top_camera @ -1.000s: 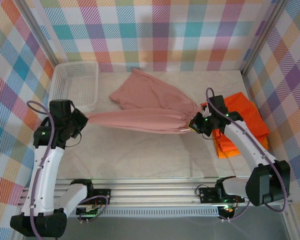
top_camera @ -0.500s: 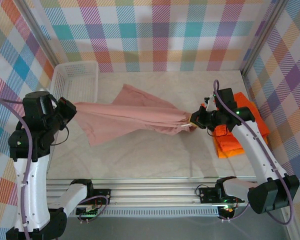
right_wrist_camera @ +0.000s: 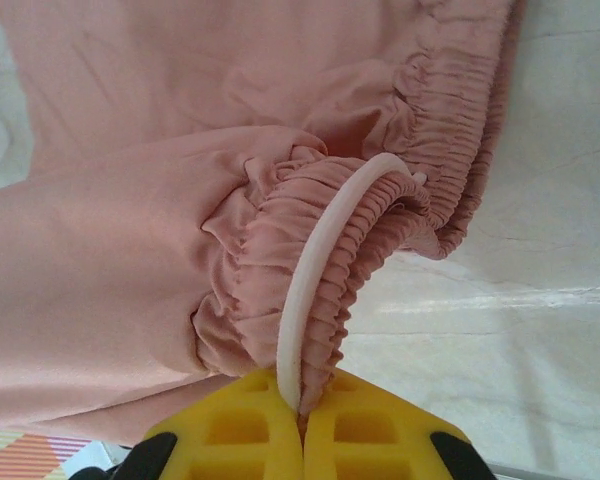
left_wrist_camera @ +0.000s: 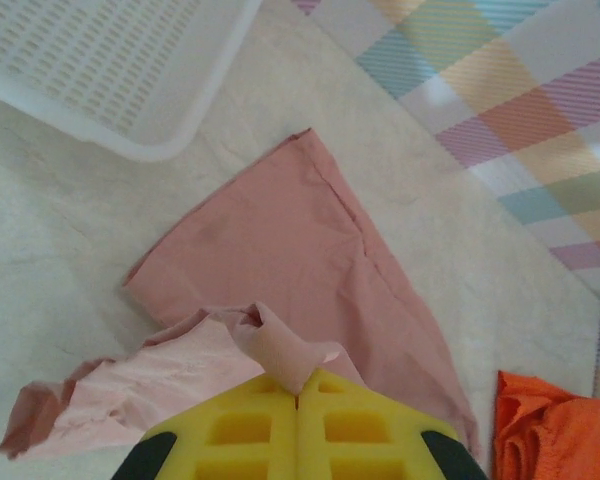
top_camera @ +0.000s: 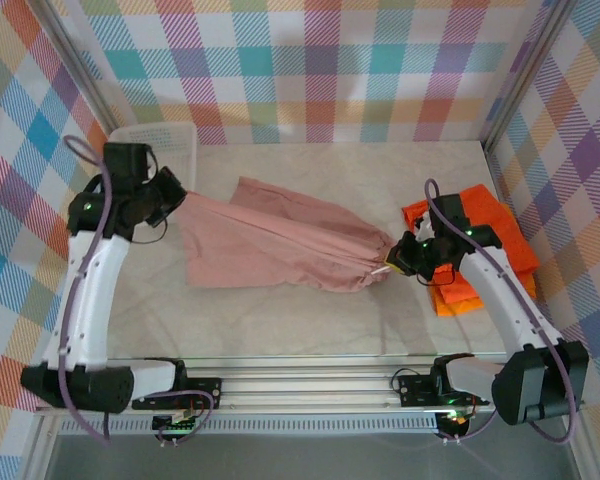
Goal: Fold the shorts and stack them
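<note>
I will next move the pinched edge in my right gripper outward and down over the far waistband and let go, because the waistband lies flat below and outward of the gripper.
Dusty pink shorts (top_camera: pixel 280 245) are stretched across the middle of the table between both arms. My left gripper (top_camera: pixel 177 203) is shut on a hem corner of the pink shorts (left_wrist_camera: pixel 280 260); its yellow fingers (left_wrist_camera: pixel 240 425) pinch a small fold of cloth. My right gripper (top_camera: pixel 392 262) is shut on the gathered waistband (right_wrist_camera: pixel 320 300) and its pale drawcord (right_wrist_camera: pixel 315 260). Folded bright orange shorts (top_camera: pixel 485 245) lie at the right edge, partly under the right arm, and an orange edge (left_wrist_camera: pixel 555 430) shows in the left wrist view.
A white mesh basket (top_camera: pixel 130 150) stands at the back left corner, behind the left arm; its rim (left_wrist_camera: pixel 170 140) is in the left wrist view. Plaid walls close the table on three sides. A metal rail runs along the near edge.
The left gripper has carried its end of the pink shorts from the near left up and back toward the basket. The right gripper moved slightly nearer. The cloth now spreads lower over the table.
</note>
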